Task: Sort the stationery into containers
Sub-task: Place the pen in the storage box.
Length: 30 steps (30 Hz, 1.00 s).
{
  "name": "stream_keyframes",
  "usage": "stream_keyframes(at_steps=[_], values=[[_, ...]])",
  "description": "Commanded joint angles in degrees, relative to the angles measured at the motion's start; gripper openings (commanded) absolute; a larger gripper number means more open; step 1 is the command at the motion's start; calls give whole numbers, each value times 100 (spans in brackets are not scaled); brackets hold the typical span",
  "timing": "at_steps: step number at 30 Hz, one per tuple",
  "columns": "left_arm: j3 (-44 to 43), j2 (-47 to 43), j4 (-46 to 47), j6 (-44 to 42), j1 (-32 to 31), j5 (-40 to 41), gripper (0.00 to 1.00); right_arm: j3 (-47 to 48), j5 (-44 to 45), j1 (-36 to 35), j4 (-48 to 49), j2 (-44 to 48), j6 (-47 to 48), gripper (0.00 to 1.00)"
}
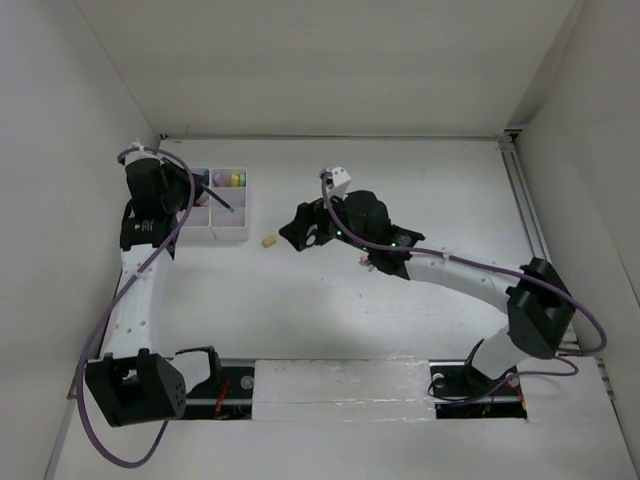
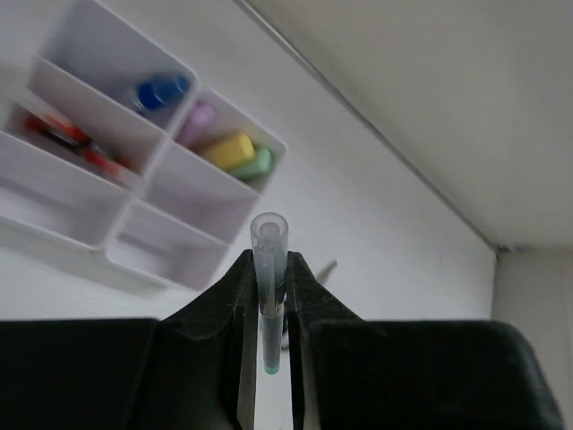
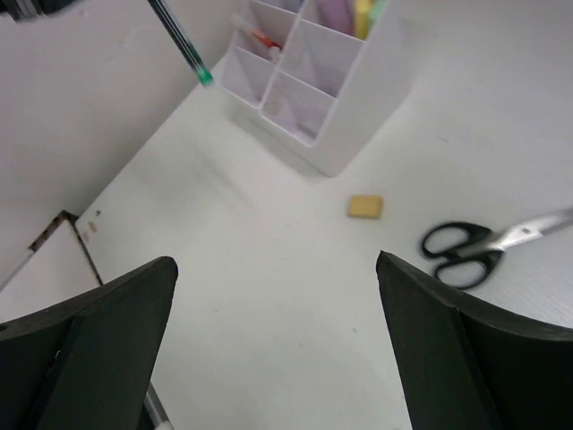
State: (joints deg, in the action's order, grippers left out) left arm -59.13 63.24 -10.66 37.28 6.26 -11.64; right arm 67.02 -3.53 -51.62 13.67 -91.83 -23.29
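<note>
I need to move the pen in my left gripper to the left in its wrist view and down next, to release it. The red-tipped item's compartment (image 1: 200, 199) (image 2: 82, 134) is below there.
My left gripper (image 1: 183, 197) hovers over the white organizer tray (image 1: 226, 236), shut on a clear pen with a green tip (image 2: 269, 296). The pen also shows in the top view (image 1: 218, 204), above the tray, and in the right wrist view (image 3: 182, 45), left of the tray. The tray (image 2: 148, 262) holds a blue-capped bottle (image 2: 161, 91), pink (image 2: 199, 116), yellow (image 2: 228, 150) and green (image 2: 257, 164) markers, and a red-tipped item (image 2: 79, 143). A tan eraser (image 3: 365, 207) and black-handled scissors (image 3: 466, 249) lie on the table. My right gripper (image 3: 277, 278) is open and empty above the table, short of the eraser.
White walls close in the table on the left, back and right. In the top view the eraser (image 1: 267, 241) lies just right of the tray, and my right arm covers the scissors. A metal rail runs along the table's right edge (image 1: 528, 215).
</note>
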Motion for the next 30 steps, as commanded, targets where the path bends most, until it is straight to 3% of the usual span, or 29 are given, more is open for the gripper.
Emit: stream_keyframes(at_steps=[1, 8, 11, 22, 30], values=[[-677, 293, -121, 122, 165, 1714, 0, -487, 608, 134, -172, 718, 211, 99], [-1504, 1330, 11, 306, 226, 3481, 0, -1340, 564, 248, -391, 1658, 439, 99], [-1627, 1656, 151, 306, 226, 3808, 0, -1612, 424, 248, -453, 1983, 439, 99], [-1812, 2377, 758, 157, 226, 3774, 0, -2281, 458, 248, -453, 2565, 439, 99], [-1207, 2491, 1337, 455, 226, 3766, 0, -2405, 520, 301, -620, 2794, 492, 99]])
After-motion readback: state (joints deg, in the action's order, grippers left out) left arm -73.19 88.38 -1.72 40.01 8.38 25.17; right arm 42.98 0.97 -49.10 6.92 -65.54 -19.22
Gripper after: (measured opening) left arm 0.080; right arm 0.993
